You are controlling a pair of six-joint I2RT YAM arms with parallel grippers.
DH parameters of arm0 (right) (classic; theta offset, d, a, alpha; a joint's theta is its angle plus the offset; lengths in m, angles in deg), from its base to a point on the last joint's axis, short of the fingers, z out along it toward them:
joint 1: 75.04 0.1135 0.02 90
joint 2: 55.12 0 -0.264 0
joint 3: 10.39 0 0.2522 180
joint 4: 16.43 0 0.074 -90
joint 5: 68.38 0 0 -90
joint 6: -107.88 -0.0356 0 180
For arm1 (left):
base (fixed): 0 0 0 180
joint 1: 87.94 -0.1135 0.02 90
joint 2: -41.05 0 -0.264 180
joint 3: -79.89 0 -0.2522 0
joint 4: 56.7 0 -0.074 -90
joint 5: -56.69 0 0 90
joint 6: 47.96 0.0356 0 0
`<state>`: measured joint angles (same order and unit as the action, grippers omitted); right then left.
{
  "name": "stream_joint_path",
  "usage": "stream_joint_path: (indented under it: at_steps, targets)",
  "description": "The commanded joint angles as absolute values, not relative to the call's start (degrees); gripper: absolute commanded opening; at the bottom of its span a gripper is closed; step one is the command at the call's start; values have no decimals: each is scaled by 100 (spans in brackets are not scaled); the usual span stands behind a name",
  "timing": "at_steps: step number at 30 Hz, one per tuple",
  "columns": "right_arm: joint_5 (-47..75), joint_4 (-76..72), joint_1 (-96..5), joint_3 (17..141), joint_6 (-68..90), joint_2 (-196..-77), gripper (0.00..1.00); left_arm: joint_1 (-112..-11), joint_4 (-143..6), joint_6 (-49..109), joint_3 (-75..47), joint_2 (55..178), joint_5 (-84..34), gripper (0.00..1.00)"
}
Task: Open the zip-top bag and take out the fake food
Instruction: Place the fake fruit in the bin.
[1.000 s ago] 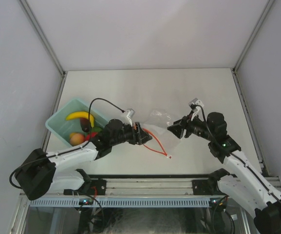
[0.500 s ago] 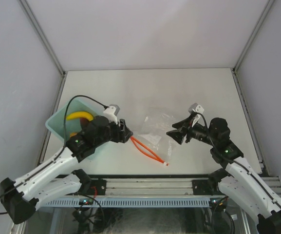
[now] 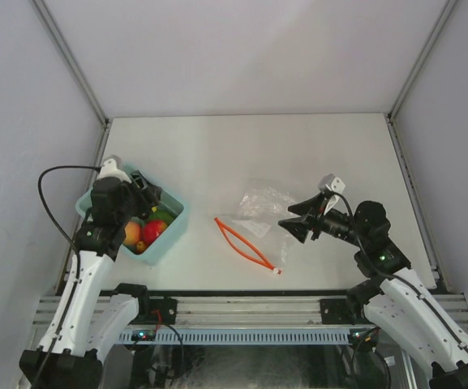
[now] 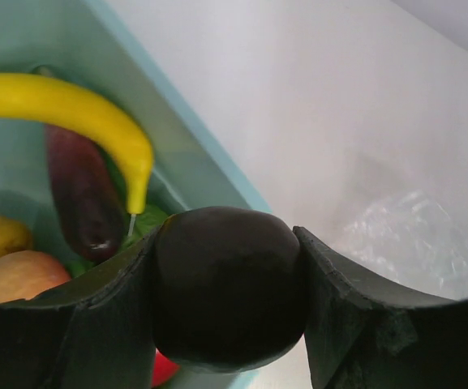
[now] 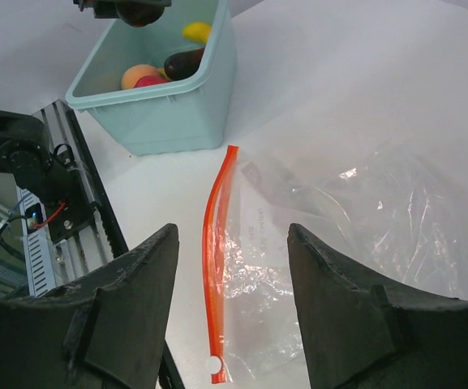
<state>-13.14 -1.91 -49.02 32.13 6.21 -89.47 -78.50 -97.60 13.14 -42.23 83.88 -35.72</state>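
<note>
My left gripper shifts to the left in the top view next and lowers toward the bin's bottom beside the purple piece (image 4: 79,194) to release, as room shows there.
The zip-top bag (image 3: 262,204) lies flat on the table, clear and crinkly. Its red-orange zip strip (image 3: 242,243) gapes open, with the white slider (image 3: 279,271) at the near end. My right gripper (image 3: 289,223) hovers open just right of the bag, and the bag (image 5: 339,235) and strip (image 5: 216,243) show between its fingers untouched. My left gripper (image 4: 227,292) is shut on a dark round fake fruit (image 4: 227,284) above the light blue bin (image 3: 167,241). More fake food lies in the bin: banana (image 4: 71,109), purple piece (image 4: 79,194), peach fruit (image 4: 15,275), red apple (image 3: 154,229).
The bin (image 5: 177,113) stands at the table's left edge, close to the side wall. The metal rail with wiring (image 3: 242,308) runs along the near edge. Bare white table lies behind and to the right of the bag.
My left arm has swung left from the bag's mouth to over the bin, carrying the dark fruit. The bag has settled flat. My right gripper's jaws have widened a little.
</note>
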Motion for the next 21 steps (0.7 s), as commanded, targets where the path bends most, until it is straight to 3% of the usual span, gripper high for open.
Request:
stream_joint_path:
  at_steps: [1,9,17,19,21]
  targets:
    - [-1246,-277,-4859,3240,742,-8818,57,-8760,-9586,806,-4079,8603,-3009,4]
    - [-1257,-176,-4859,3317,812,-8895,57,-9325,-10399,51,-3711,9320,-4577,10]
    - [-1306,-224,-4856,3312,786,-8961,57,-9547,-10732,-137,-3478,9876,-5221,89]
    - [-1315,-202,-4854,3321,798,-8956,57,-9609,-10733,-247,-3483,9915,-5336,100]
    - [-1303,-168,-4859,3317,805,-8948,57,-9695,-10710,-297,-3473,9952,-5277,100]
